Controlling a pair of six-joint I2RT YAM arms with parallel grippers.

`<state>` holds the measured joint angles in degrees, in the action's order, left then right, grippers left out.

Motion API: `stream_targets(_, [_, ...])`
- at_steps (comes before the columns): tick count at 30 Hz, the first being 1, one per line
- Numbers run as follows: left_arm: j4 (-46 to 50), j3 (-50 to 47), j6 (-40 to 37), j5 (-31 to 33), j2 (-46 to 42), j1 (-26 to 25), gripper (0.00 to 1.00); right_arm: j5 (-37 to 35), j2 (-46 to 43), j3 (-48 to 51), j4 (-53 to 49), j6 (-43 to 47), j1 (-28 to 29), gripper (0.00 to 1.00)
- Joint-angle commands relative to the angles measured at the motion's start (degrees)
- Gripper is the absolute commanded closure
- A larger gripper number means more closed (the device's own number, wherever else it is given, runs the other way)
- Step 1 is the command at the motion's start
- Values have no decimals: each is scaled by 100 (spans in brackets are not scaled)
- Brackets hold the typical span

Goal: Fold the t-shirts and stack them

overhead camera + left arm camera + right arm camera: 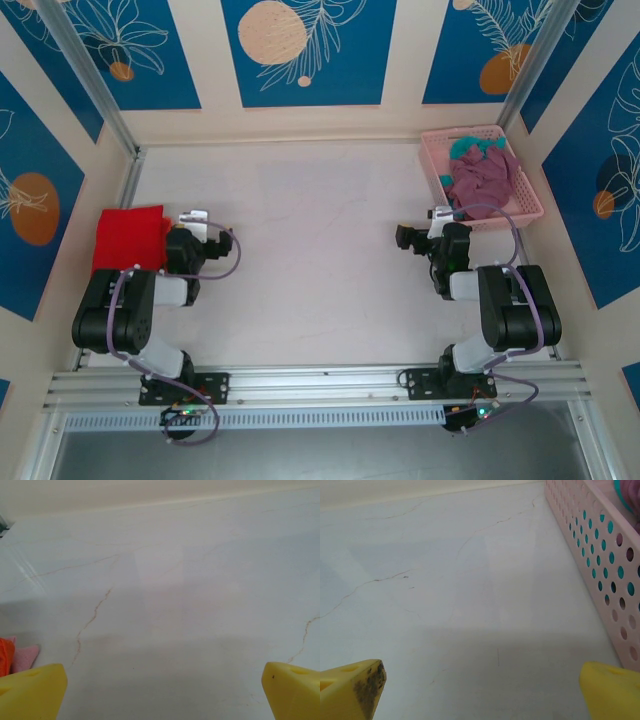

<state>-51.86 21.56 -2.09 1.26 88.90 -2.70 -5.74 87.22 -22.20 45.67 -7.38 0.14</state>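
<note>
My right gripper needs to rise outward over the side of the pink basket and come down onto the mauve t-shirt point(483, 180) point(632, 496), because the cloth lies outward of my gripper, behind that side of the basket.
A bright red t-shirt point(128, 237) lies folded flat at the table's left side, just left of my left gripper point(200, 228). Its edge shows at the left border of the left wrist view as red cloth point(4, 655). A dusty mauve t-shirt point(483, 180) and a teal t-shirt point(470, 148) sit crumpled in the pink basket point(460, 131). My left gripper point(164, 690) is open over bare table, its yellow fingers wide apart. My right gripper point(482, 690) is open too, holding nothing, with the basket wall point(600, 555) close on its right. In the top view the right gripper point(425, 232) sits just in front of the basket.
The white table point(320, 230) stretches between the two arms. Walls close it in at the back and both sides, with metal posts in the corners. A small pink scrap point(26, 657) lies beside the red cloth.
</note>
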Motion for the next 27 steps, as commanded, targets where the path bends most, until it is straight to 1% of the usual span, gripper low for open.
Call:
stream_targets(1, [-484,-290,-113,-239,-225,-44,0,163,-258,-213,-229,195,-2,1])
stream_targets(3, [-243,-376,-203,-282,-670,-95,0,161,-661,-324,-804,253,62,1])
stream_targets(4, [37,-372,-316,-417,-955,-149,0,183,-900,-383,-1077,254,82,1])
stream_targets(6, [631,-308,-647,-530,-1509,-399,0,292,-1351,-438,-1546,248,112,1])
stream_targets(8, [1235,-186,-812,-587,-2059,-663,0,330,-1782,-601,-2117,133,121,1])
stream_targets(10, [1647,-1,-872,-711,-2447,-1052,0,220,-2119,-932,-2771,-196,80,1])
stream_targets(13, [2009,360,-1015,-736,-2533,-1825,0,55,-2243,-1596,-3580,-720,-73,1])
stream_targets(16, [1989,744,-974,-784,-2246,-2558,0,-14,-1926,-2514,-4424,-1031,-331,1])
stream_targets(21, [1669,1420,-1021,-614,-1435,-3766,0,6,-927,-3741,-5063,-1216,-834,1])
stream_targets(25, [1141,1791,-869,-609,-721,-4452,0,-125,23,-4743,-5723,-1419,-1148,0])
stream_targets(27, [1002,1947,-814,-649,-413,-4686,0,-250,450,-5152,-5982,-1478,-1239,0])
